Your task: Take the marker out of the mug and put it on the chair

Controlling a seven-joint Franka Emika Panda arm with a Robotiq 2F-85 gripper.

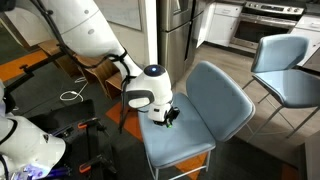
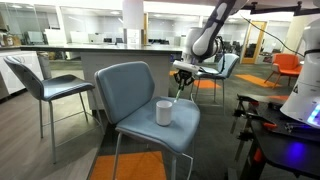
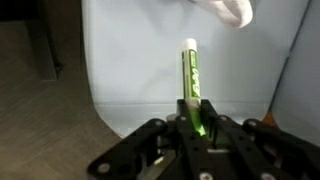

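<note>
My gripper moves down to the bare chair seat below it next and releases the green marker (image 3: 190, 75) there, since that patch is clear of the mug.
My gripper (image 3: 193, 125) is shut on the green marker (image 3: 190, 75), which sticks out from between the fingers over the grey-blue chair seat (image 3: 130, 70). In both exterior views the gripper (image 2: 181, 75) (image 1: 166, 117) hangs a little above the chair seat (image 2: 140, 115) (image 1: 170, 145), and in the second the marker (image 2: 179, 90) shows as a thin stick pointing down from the fingers. The white mug (image 2: 164, 112) stands upright on the seat, to the side of the gripper and apart from it. Its edge shows at the top of the wrist view (image 3: 228, 10). The mug is hidden behind the gripper in an exterior view.
A second grey-blue chair (image 2: 45, 85) (image 1: 285, 70) stands nearby. Kitchen cabinets and an oven (image 1: 270, 20) stand in the background. A black stand and white robot parts (image 2: 290, 120) stand close to the chair. An orange chair (image 2: 287, 65) stands further back.
</note>
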